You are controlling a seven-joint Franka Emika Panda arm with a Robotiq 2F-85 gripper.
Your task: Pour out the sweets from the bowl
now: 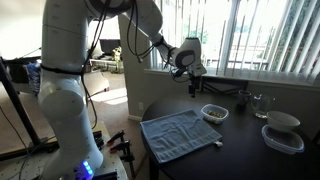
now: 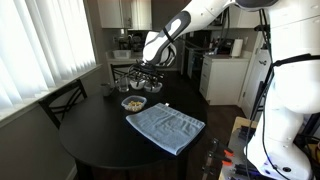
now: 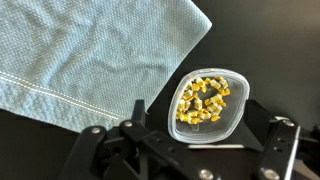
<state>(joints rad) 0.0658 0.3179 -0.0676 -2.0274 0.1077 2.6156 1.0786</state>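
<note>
I should next lower my open gripper outward onto the bowl's rim facing the blue cloth; bare table there fits one finger.
The small, shallow whitish bowl stands on the dark round table, next to a blue cloth. It holds a small heap of tiny yellow and orange sweets. The bowl also shows in both exterior views. My gripper is open and empty. In the wrist view the bowl lies between its two dark fingers. Both exterior views show the gripper hovering well above the table, above and a little behind the bowl, not touching it.
A blue cloth lies spread beside the bowl. A larger white bowl sits beside a clear squarish container, with a glass near it. A chair stands at the table's edge. Window blinds are close behind.
</note>
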